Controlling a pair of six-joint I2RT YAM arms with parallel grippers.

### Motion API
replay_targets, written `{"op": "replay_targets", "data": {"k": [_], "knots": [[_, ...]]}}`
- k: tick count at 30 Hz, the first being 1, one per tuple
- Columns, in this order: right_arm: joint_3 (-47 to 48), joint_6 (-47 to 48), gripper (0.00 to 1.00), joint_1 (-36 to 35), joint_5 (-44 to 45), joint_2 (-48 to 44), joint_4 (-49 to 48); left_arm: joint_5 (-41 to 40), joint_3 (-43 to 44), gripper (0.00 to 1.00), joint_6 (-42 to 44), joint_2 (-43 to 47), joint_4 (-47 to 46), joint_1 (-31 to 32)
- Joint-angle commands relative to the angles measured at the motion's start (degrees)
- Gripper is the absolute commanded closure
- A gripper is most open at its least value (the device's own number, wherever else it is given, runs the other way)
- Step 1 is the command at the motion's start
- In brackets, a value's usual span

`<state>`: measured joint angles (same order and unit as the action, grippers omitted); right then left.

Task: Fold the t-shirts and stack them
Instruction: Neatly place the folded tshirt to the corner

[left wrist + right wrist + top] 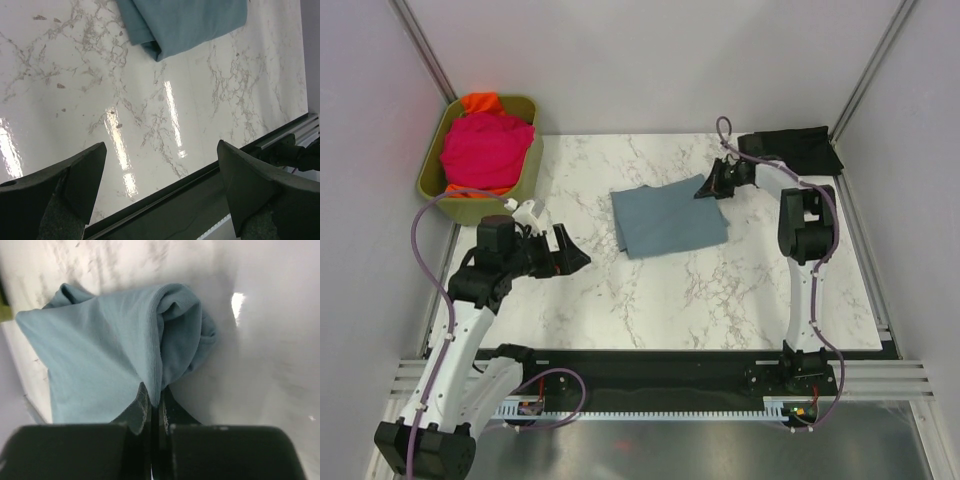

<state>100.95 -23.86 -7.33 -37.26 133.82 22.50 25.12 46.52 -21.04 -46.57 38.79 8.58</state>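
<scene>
The black t-shirt (795, 148) is already lying flat for stacking, so my right gripper will next lift the blue-grey t-shirt (668, 220) outward over it and then lower it there.
A slate blue-grey t-shirt (668, 220) lies folded in the middle of the marble table (720, 300). My right gripper (712, 185) is at its far right corner, shut on a pinch of the cloth. The right wrist view shows the blue-grey t-shirt (100, 355) bunched up and held between my right gripper's (156, 397) closed jaws. My left gripper (575, 258) hangs open over the table to the left of the shirt, nothing in it. In the left wrist view the shirt (185, 22) is ahead of my left gripper (160, 165). A black t-shirt (795, 148) lies at the back right corner.
An olive-green bin (525, 170) stands at the back left, with a magenta-pink t-shirt (485, 150) on top of an orange one (480, 101) inside. White walls close in the back and both sides. A black rail (165, 195) runs along the table's near edge.
</scene>
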Motion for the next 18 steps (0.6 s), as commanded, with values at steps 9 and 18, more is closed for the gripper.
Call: {"op": "replay_targets", "data": {"k": [9,18], "knots": [[25.6,18.6,1.0,11.5,18.9,-1.8,23.5,-6.8,-0.3,0.0,-1.2,4.7,-1.3,-0.2],[43.1,19.3,1.0,16.3,22.9,2.3,25.7,-8.1,-0.5,0.0,-1.4,4.6,-1.6,-0.2]]}}
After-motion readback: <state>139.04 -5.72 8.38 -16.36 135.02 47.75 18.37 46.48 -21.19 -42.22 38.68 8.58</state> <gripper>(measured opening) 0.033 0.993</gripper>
